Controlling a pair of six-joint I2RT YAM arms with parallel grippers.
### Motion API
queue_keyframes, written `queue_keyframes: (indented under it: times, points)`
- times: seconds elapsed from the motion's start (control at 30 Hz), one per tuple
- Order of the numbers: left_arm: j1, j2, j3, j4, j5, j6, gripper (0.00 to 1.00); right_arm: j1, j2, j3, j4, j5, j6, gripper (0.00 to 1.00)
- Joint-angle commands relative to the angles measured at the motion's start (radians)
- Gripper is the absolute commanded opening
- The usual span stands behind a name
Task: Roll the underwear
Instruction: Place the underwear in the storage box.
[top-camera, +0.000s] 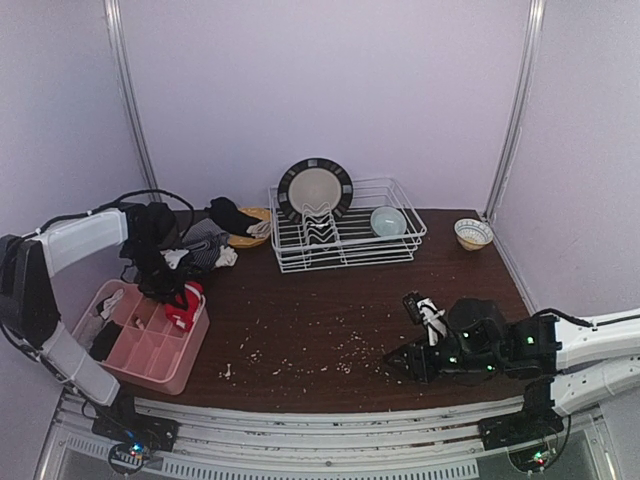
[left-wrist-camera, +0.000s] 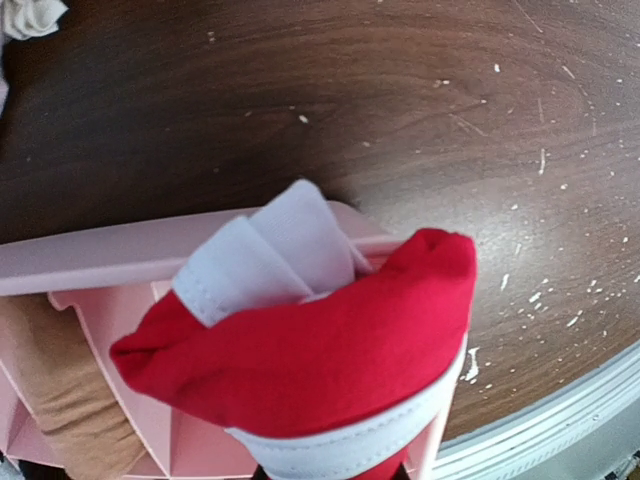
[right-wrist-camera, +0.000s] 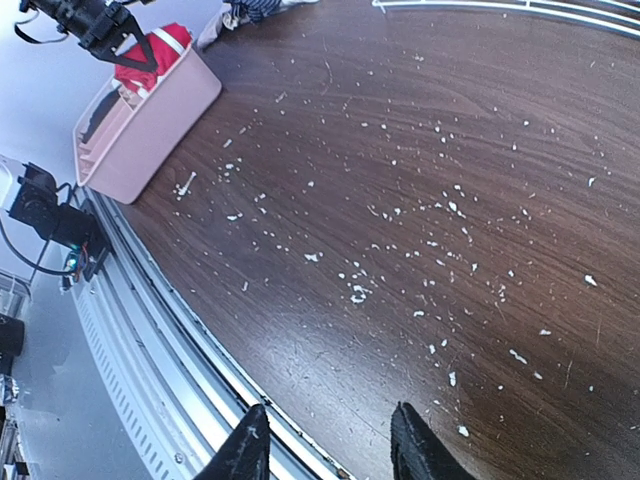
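The red roll still sits above the tray's rim, so the robot's left gripper will next go down into the tray's end section (top-camera: 185, 316) nearest the dish rack and let go of it.
My left gripper (top-camera: 183, 296) is shut on the rolled red underwear (left-wrist-camera: 320, 350) with its white waistband (left-wrist-camera: 262, 262). It holds the roll just over the right end of the pink compartment tray (top-camera: 150, 362). The roll hides the fingers in the left wrist view. The roll also shows in the top view (top-camera: 187, 305) and the right wrist view (right-wrist-camera: 152, 55). A pile of striped and grey underwear (top-camera: 203, 247) lies behind the tray, with a black piece (top-camera: 230, 212) beside it. My right gripper (right-wrist-camera: 330, 445) is open and empty, low over the table near its front edge (top-camera: 402, 357).
A white wire dish rack (top-camera: 345, 240) holds a plate (top-camera: 315, 188) and a bowl (top-camera: 388, 220). A small bowl (top-camera: 473, 233) stands at the back right, a yellow bowl (top-camera: 257, 228) left of the rack. White crumbs (top-camera: 300, 350) dot the table. The tray holds tan cloth (left-wrist-camera: 60, 390).
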Motion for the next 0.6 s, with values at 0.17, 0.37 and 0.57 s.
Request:
queue_keyframes:
  times: [0.17, 0.37, 0.57]
  points:
    - [-0.021, -0.012, 0.0, -0.029, -0.05, -0.002, 0.0, -0.008, 0.034, 0.022, 0.021, -0.008, -0.003, 0.4]
    - [-0.06, 0.066, -0.028, 0.035, -0.084, -0.055, 0.0, -0.008, -0.001, 0.014, 0.007, -0.009, 0.011, 0.4]
    - [-0.068, 0.078, -0.075, 0.105, -0.088, -0.099, 0.0, -0.008, -0.021, 0.017, -0.02, 0.005, 0.011, 0.4]
